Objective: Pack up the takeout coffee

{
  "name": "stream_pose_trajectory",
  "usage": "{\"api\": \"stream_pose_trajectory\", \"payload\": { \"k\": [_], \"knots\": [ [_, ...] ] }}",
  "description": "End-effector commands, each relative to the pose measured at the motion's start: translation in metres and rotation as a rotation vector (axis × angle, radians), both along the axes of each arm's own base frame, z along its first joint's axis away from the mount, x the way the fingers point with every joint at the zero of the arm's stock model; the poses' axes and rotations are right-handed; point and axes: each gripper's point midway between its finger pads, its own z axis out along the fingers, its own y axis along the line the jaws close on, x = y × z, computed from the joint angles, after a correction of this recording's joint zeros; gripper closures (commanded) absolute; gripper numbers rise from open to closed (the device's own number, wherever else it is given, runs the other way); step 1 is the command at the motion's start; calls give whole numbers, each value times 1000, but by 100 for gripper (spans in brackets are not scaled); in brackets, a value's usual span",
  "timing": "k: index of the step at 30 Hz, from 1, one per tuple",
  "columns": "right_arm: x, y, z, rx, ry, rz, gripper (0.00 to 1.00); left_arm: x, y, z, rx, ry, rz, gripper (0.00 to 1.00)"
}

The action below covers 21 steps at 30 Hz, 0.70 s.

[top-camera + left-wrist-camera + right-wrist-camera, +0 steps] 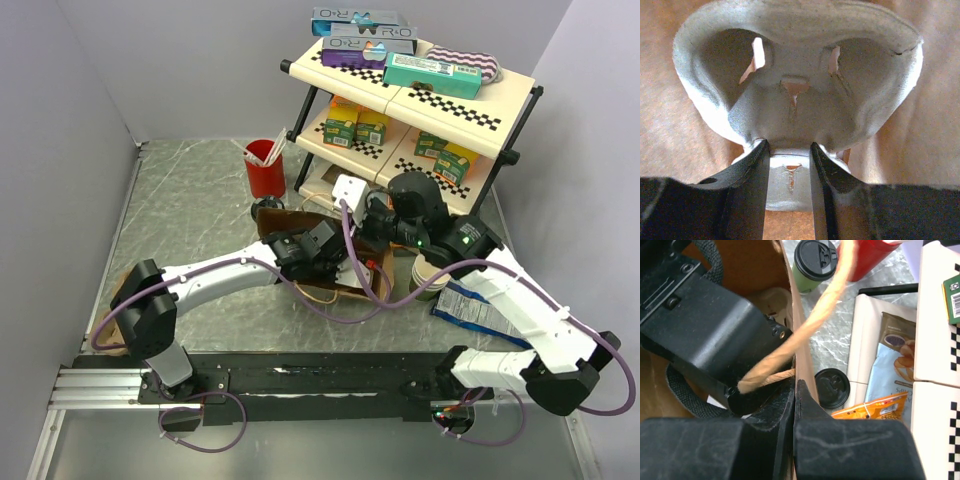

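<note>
The left gripper lowers the carrier [795, 100] deeper into the brown paper bag [670, 115] next and releases it there, since my right gripper holds the bag's rim.
The takeout coffee [814, 260], a green cup with a black lid, stands on the table beyond the brown paper bag [740, 260], next to the red cup [865, 257]. From above the coffee [264, 209] shows only as a dark lid behind the bag [290, 222]. My right gripper [795, 382] is shut on the bag's rim, beside its twine handle [805, 325]. My left gripper [788, 145] is inside the bag, its jaws closed on the middle ridge of a grey pulp cup carrier [795, 100]. In the top view the left gripper [325, 262] and right gripper [358, 236] meet at the bag.
A loose black lid [832, 388] lies behind the bag, with snack packets [890, 370] beyond it. A three-tier checkered shelf [410, 100] with boxes stands at the back right. A lidless cup stack [428, 272] and a blue snack bag [480, 305] sit near the right arm.
</note>
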Motion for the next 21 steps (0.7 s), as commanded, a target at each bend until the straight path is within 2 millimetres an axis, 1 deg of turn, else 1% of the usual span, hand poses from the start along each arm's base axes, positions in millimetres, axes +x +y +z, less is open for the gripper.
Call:
{"api": "stream_pose_trajectory", "payload": {
  "k": [1, 2, 3, 4, 6, 7, 8, 10, 14, 16, 18, 19, 20, 21],
  "knots": [
    [-9, -7, 13, -6, -119, 20, 100, 4, 0, 6, -50, -44, 48, 99],
    [-10, -8, 12, -14, -134, 16, 100, 4, 0, 3, -49, -41, 50, 99],
    [-14, -6, 7, -24, -139, 32, 100, 4, 1, 1, -45, -37, 53, 99],
    [-17, -7, 9, -20, -152, 34, 100, 4, 0, -5, -36, -21, 57, 99],
    [-17, -5, 10, -16, -180, 33, 100, 4, -3, -7, -28, -7, 59, 99],
    [-17, -5, 14, -8, -202, 33, 100, 2, -6, -13, -24, 16, 54, 99],
    [-17, -5, 16, -1, -220, 34, 100, 0, -7, -13, -16, 33, 49, 99],
    [-15, -3, 23, 16, -266, 26, 100, -3, -10, -19, -14, 68, 48, 99],
    [-13, -5, 33, 25, -292, 12, 100, -8, -10, -22, -14, 99, 57, 99],
    [-15, -6, 34, 26, -293, 16, 100, -6, -10, -23, -17, 98, 72, 99],
    [-16, -7, 35, 25, -294, 12, 100, -1, -11, -18, -38, 68, 96, 99],
    [-18, -7, 36, 26, -298, 15, 100, 0, -9, -20, -39, 56, 103, 99],
    [-18, -7, 34, 21, -298, 14, 100, 5, -6, -19, -38, 24, 121, 99],
    [-19, -7, 35, 22, -307, 15, 100, 12, -10, -13, -75, -13, 133, 99]
  ]
}}
